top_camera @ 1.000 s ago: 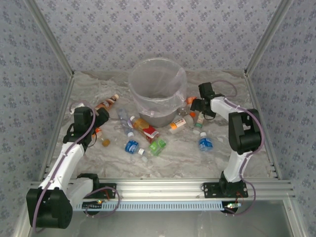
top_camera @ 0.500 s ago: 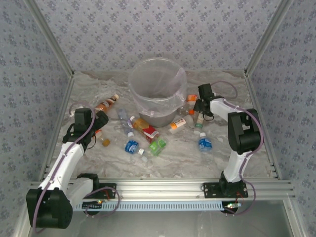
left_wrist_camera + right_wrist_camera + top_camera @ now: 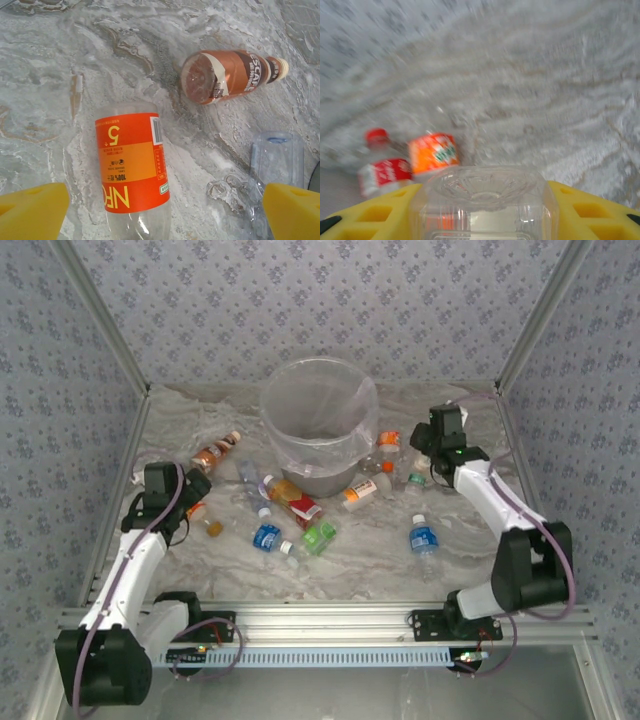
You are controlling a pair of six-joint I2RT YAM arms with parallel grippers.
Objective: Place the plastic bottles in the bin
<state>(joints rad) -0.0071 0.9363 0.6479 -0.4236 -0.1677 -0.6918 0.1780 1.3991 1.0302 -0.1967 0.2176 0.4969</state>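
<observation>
The bin's rim stands well above the tabletop, so next my right gripper will move up and then across over the bin's opening (image 3: 318,403) to release the clear bottle.
The bin (image 3: 300,455) is a big translucent bucket at the back middle of the table. Several plastic bottles lie around it. My right gripper (image 3: 428,445) is to the right of the bin. In the right wrist view it (image 3: 482,195) is shut on a clear bottle (image 3: 482,187) whose base faces the camera. My left gripper (image 3: 193,487) hangs open at the left. In the left wrist view an orange-label bottle (image 3: 132,165) lies on the table between its wide yellow fingers (image 3: 32,210), untouched. A brown-label bottle (image 3: 225,77) lies beyond it.
A blue-label bottle (image 3: 266,536), a green one (image 3: 320,536), a red-and-yellow one (image 3: 293,500) and another blue one (image 3: 422,537) lie in front of the bin. An orange-label bottle (image 3: 434,152) and a red-label bottle (image 3: 382,170) lie beyond the held bottle. Patterned walls close off three sides.
My right gripper closed on the clear bottle, then swung up and to the right with it. The blue-label bottle near the right arm shifted slightly. My left gripper drew back a little towards the left.
</observation>
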